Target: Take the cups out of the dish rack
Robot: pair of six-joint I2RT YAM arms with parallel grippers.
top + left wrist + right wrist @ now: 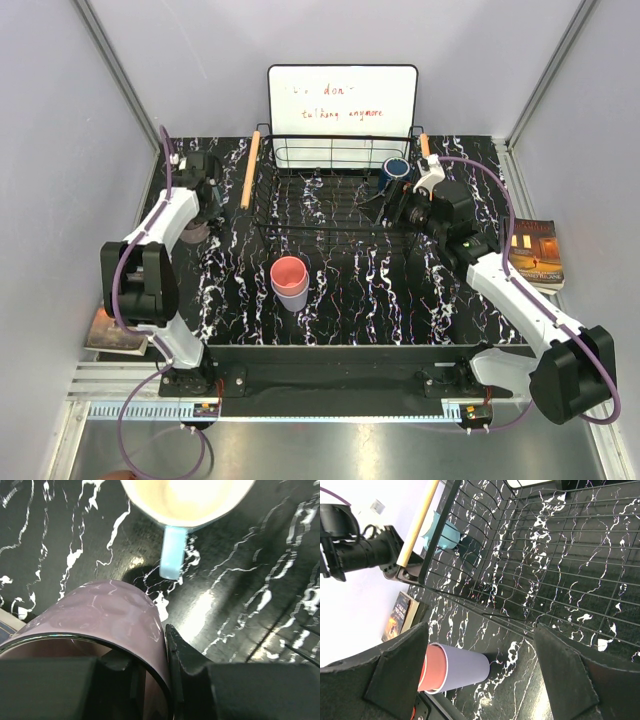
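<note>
I need to lower my left gripper next and let go of the mauve cup on the bare tabletop beside the light blue cup's handle, because that spot is below my gripper.
The black wire dish rack point(320, 200) stands at the back centre and fills the upper right wrist view point(545, 555). The dark navy cup point(395, 171) sits in its right end. My right gripper point(405, 207) hangs open and empty just in front of that cup point(485, 675). The salmon pink cup point(289, 271) is nested in the lavender cup point(294, 298) on the table in front of the rack. My left gripper point(205, 212) is left of the rack, shut on the mauve cup's point(100, 615) wall. The light blue cup point(185, 500) stands just beyond it.
A white board with writing point(342, 100) leans behind the rack. One book point(537, 252) lies at the table's right edge and another point(115, 335) at the left front. The rack's wooden handles point(249, 172) stick up at both ends.
</note>
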